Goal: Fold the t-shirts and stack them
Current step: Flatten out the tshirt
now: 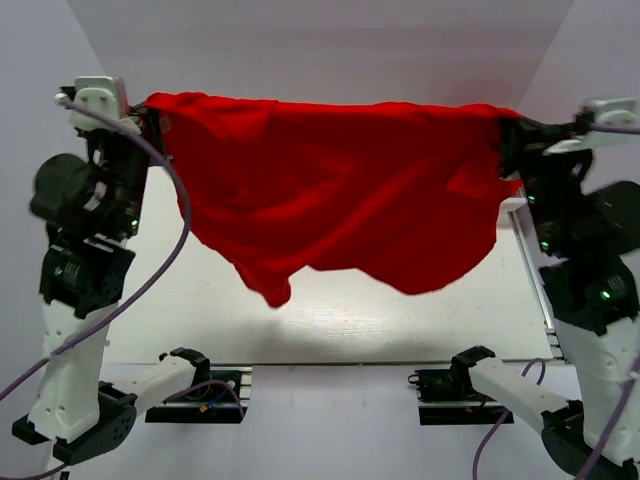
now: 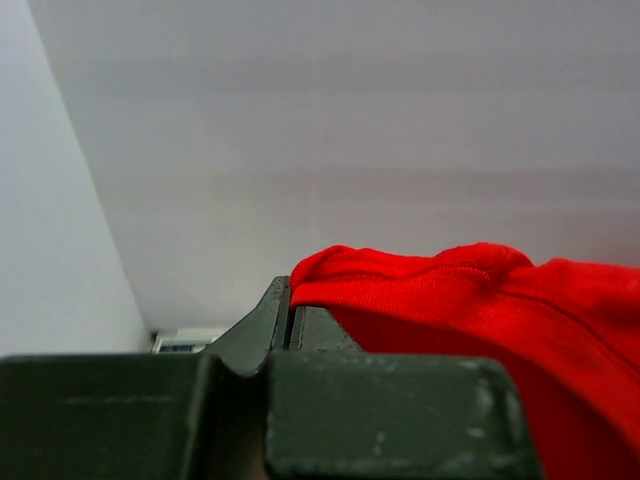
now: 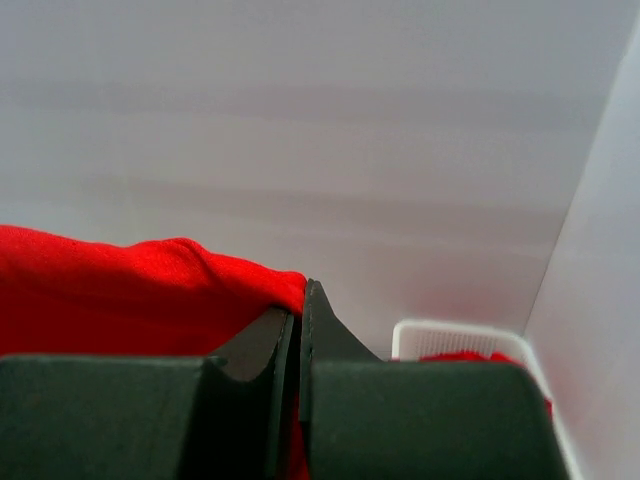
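The red shirt hangs stretched above the white table. Its pinched corner should go down onto the table next, with my left gripper tilting downward and lowering it.
A bright red t-shirt (image 1: 340, 190) hangs stretched in the air between my two grippers, its lower edge sagging above the table. My left gripper (image 1: 150, 115) is shut on the shirt's upper left corner. In the left wrist view the gripper (image 2: 288, 300) pinches the red fabric (image 2: 450, 290). My right gripper (image 1: 510, 130) is shut on the upper right corner. In the right wrist view the gripper (image 3: 300, 300) pinches the fabric (image 3: 120, 280). More red cloth (image 3: 470, 356) lies in the basket.
A white lattice basket (image 3: 450, 338) stands at the back right, partly hidden behind my right arm (image 1: 515, 205). The white table (image 1: 330, 320) lies below the shirt. White walls close in the back and both sides.
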`<state>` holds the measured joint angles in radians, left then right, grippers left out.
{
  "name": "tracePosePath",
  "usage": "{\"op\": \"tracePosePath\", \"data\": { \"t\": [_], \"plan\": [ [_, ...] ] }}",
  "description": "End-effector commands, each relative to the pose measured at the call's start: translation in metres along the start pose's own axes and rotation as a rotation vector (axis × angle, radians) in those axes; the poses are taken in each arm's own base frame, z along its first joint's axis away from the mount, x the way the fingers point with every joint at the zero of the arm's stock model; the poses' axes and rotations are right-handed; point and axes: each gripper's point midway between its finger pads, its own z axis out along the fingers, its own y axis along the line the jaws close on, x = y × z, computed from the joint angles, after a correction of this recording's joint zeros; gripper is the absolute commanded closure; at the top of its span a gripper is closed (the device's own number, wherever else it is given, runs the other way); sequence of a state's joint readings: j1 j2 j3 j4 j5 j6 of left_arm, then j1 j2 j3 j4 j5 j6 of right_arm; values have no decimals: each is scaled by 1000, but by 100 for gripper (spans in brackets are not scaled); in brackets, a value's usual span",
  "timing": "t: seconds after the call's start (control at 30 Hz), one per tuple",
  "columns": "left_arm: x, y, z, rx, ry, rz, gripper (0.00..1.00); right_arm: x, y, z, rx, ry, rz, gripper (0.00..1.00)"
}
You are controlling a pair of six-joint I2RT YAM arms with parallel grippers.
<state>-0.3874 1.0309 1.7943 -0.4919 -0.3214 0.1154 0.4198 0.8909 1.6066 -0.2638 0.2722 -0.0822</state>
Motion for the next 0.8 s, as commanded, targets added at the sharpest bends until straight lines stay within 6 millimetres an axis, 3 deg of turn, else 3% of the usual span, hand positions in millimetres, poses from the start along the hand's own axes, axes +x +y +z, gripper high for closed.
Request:
{"op": "tracePosePath", "data": {
  "t": [0.0, 0.03, 0.1, 0.13, 0.17, 0.2, 0.27, 0.3, 0.33, 0.37, 0.4, 0.43, 0.47, 0.5, 0.53, 0.57, 0.6, 0.63, 0.7, 0.77],
  "plan": [
    [79, 16, 33, -192, 202, 23, 100, 52, -1, 32, 55, 100, -18, 100],
    [98, 16, 40, -227, 240, 4, 100, 77, 3, 39, 54, 142, -9, 100],
    [160, 8, 55, -265, 372, 17, 100, 135, 12, 59, 51, 252, -6, 100],
    [183, 10, 59, -289, 419, 24, 100, 144, 14, 67, 56, 252, 12, 100],
    [206, 4, 65, -299, 456, -5, 100, 188, 22, 82, 42, 339, -6, 100],
    [256, 5, 71, -311, 564, 28, 100, 210, 27, 87, 40, 382, 12, 100],
    [316, 9, 75, -345, 684, 13, 100, 285, 43, 107, 5, 531, 18, 100],
    [370, 2, 81, -330, 788, 9, 100, 323, 54, 119, -36, 594, 23, 100],
    [399, 5, 81, -337, 851, 27, 100, 338, 62, 124, -61, 621, 18, 100],
    [417, 10, 89, -351, 887, 15, 100, 382, 67, 136, -74, 699, 7, 100],
    [440, 14, 90, -370, 937, 23, 100, 384, 70, 153, -80, 700, -6, 100],
    [489, 16, 87, -376, 1042, 51, 100, 430, 73, 157, -86, 785, -25, 96],
    [488, 16, 108, -367, 1032, 28, 100, 470, 73, 162, -74, 885, -38, 86],
    [501, 23, 107, -372, 1088, 28, 97, 449, 74, 194, -63, 828, -27, 83],
    [509, 23, 113, -361, 1111, 17, 50, 487, 76, 194, -63, 900, -23, 65],
    [515, 21, 127, -361, 1106, 15, 20, 513, 79, 194, -71, 965, -15, 48],
    [516, 24, 133, -354, 1102, 18, 0, 501, 84, 207, -88, 928, -5, 27],
    [510, 24, 139, -353, 1083, 12, 0, 498, 84, 209, -91, 916, 0, 10],
    [506, 25, 147, -331, 1061, 7, 0, 484, 89, 208, -115, 868, 14, 10],
    [497, 24, 152, -317, 1036, 3, 0, 483, 85, 207, -111, 837, 7, 10]
  ]
}}
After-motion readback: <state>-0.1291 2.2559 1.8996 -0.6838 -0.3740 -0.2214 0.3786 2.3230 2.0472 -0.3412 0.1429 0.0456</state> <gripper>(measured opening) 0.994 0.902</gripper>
